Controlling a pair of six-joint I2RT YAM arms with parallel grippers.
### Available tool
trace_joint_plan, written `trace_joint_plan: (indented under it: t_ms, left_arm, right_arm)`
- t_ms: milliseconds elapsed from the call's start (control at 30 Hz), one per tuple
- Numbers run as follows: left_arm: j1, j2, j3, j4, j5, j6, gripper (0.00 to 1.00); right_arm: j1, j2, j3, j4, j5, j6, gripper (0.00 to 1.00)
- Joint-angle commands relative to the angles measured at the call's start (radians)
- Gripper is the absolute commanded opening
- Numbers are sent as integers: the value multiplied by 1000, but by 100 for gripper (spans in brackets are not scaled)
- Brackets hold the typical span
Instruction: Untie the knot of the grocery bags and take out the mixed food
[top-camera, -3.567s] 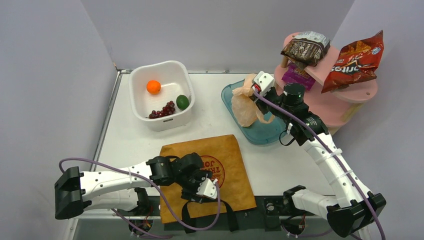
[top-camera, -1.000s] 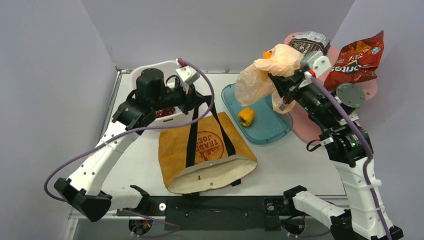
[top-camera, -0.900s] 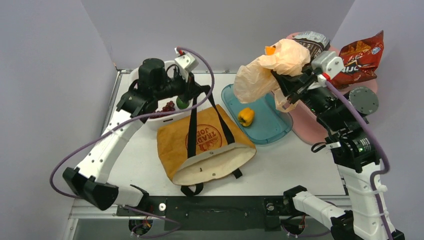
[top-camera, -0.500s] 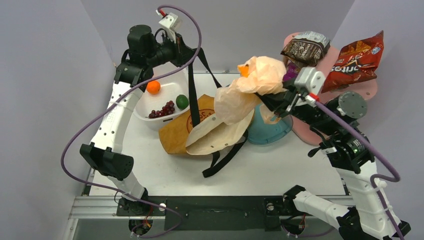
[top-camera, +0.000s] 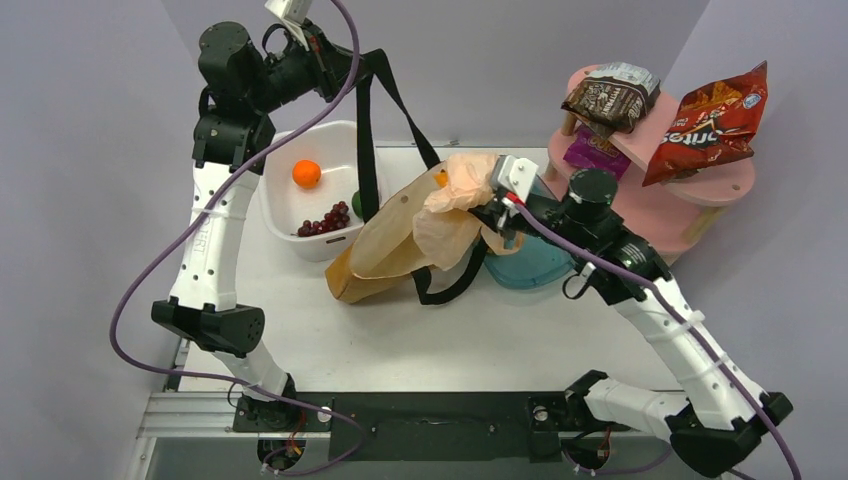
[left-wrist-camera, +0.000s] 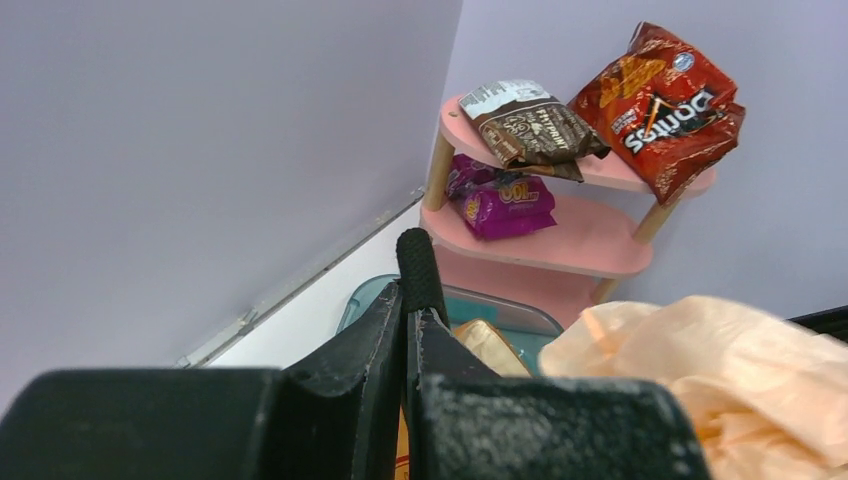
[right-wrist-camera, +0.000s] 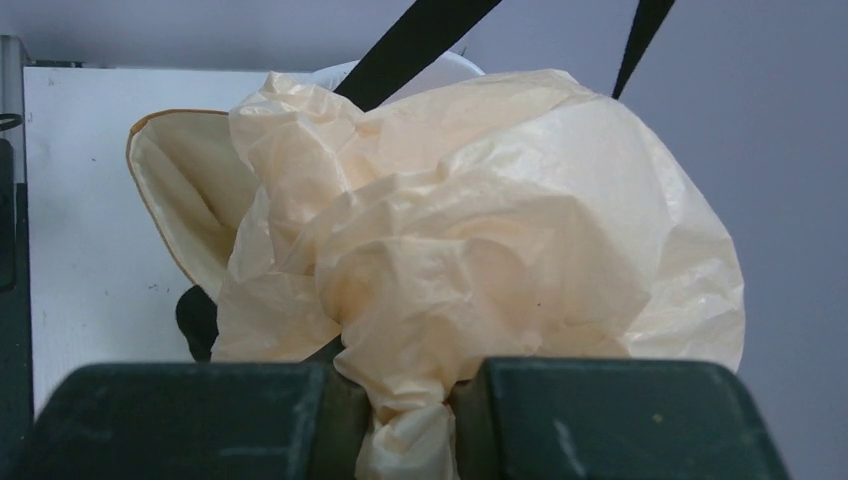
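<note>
The tote's opening is wide open, so my right gripper should next go left in the top view and down into it to release the peach bag.
My left gripper is raised high at the back, shut on a black strap of the mustard-brown tote. The tote hangs from it, tilted, mouth open toward the right and bottom resting on the table. My right gripper is shut on a twisted end of the peach plastic bag, which bulges right at the tote's mouth. An orange, dark red grapes and a green fruit lie in the white tub. The yellow bell pepper is hidden.
A teal tub sits under my right arm, right of the tote. The pink three-level shelf at the back right carries a red Doritos bag, a dark brown snack bag and a purple packet.
The left arm has lifted the strap higher and further back, raising the tote. The right gripper has moved up and left with the plastic bag, to the tote's mouth.
</note>
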Motion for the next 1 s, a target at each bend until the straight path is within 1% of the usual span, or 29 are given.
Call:
trace_joint_plan:
  t_ms: [0,133,200,233,267,300,333,367,400,433,467,500,533,600,700,733,767,833,867,900,933,967]
  left_arm:
    - [2,-21,29,120,51,-76,0]
    - [9,-57,-32,155,38,-91,0]
    - [27,-65,-49,171,36,-113,0]
    - [33,-65,-52,182,34,-123,0]
    - [51,-64,-52,189,30,-144,0]
    - [60,-62,-51,208,28,-159,0]
    - [84,-60,-48,221,22,-191,0]
    - [95,-54,-38,244,21,-209,0]
    - [115,-48,-29,249,18,-240,0]
    - [123,-38,-8,255,17,-257,0]
    - [133,-33,2,256,16,-261,0]
    - [136,-26,16,260,14,-268,0]
    - [139,-24,20,263,13,-272,0]
    - [140,-24,18,274,15,-288,0]
    - [142,-40,-22,297,12,-305,0]
    - [145,-49,-45,309,10,-307,0]
    - [146,-53,-55,314,7,-310,0]
    - [152,-63,-74,328,12,-315,0]
    - [154,-66,-78,329,13,-316,0]
    - [157,-67,-79,329,14,-318,0]
    - [158,-69,-84,330,13,-319,0]
    - [163,-70,-87,331,14,-322,0]
  right_arm:
    - [43,105,-8,134,14,-65,0]
    - [104,241,28,86,57,-172,0]
    - [120,307,76,6,47,-229,0]
    - [127,324,94,-74,40,-253,0]
    - [132,355,128,-113,30,-311,0]
    - [134,365,138,-196,28,-378,0]
    - [142,382,151,-238,30,-415,0]
    - [147,389,160,-309,34,-491,0]
    - [159,404,166,-352,50,-530,0]
    - [166,414,181,-430,60,-606,0]
    - [185,444,194,-470,82,-638,0]
    - [197,463,224,-549,113,-701,0]
    - [217,510,246,-623,129,-725,0]
    - [239,592,327,-706,156,-759,0]
    - [263,719,506,-798,215,-766,0]
    - [273,785,542,-845,230,-766,0]
    - [275,849,613,-868,255,-764,0]
    - [277,927,694,-922,290,-758,4]
    - [276,947,709,-937,300,-755,14]
    - [274,974,721,-939,318,-751,19]
    - [273,982,720,-934,327,-753,31]
    - [272,994,717,-929,341,-748,37]
